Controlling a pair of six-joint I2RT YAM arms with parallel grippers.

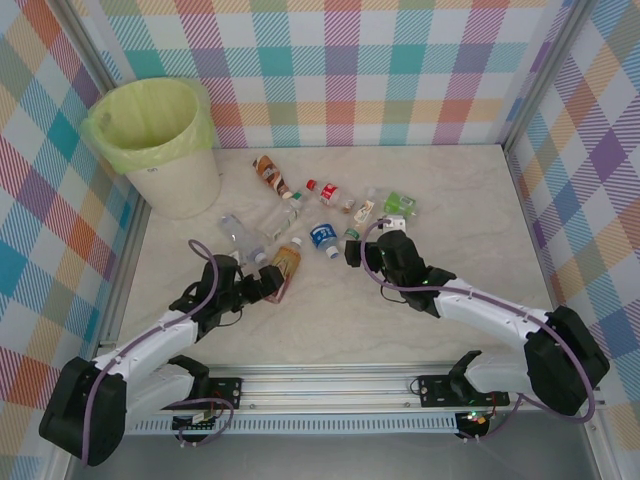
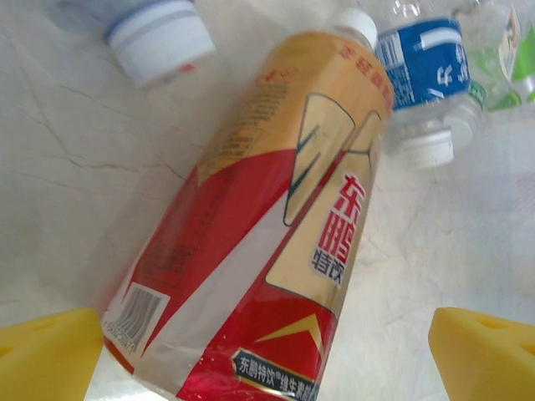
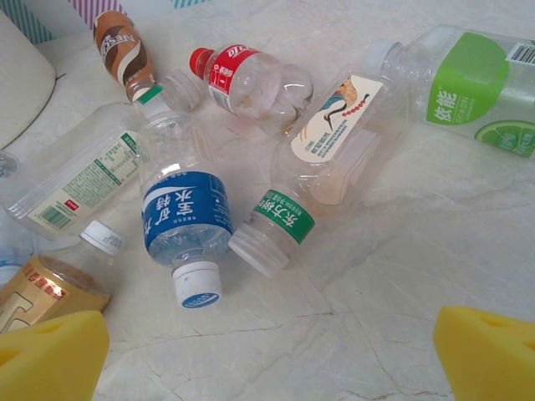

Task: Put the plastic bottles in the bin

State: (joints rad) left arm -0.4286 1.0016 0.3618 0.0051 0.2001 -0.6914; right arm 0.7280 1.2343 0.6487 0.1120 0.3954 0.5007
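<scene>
The base end of the red-and-gold bottle is still below the open fingers, so next my left gripper will lower over the bottle's red lower half and close there.
Several plastic bottles lie on their sides mid-table. A red-and-gold labelled bottle lies below the yellow pads of my left gripper, which is open and still above the bottle, not yet around it. My right gripper is open over bare table, just short of a blue-labelled bottle and a green-banded bottle. The bin, white with a yellow-green liner, stands at the far left corner.
Behind these lie a red-labelled bottle, a brown one, a lime-green one and a clear white-labelled one. Plaid walls close in the back and sides. Marble tabletop lies bare to the right.
</scene>
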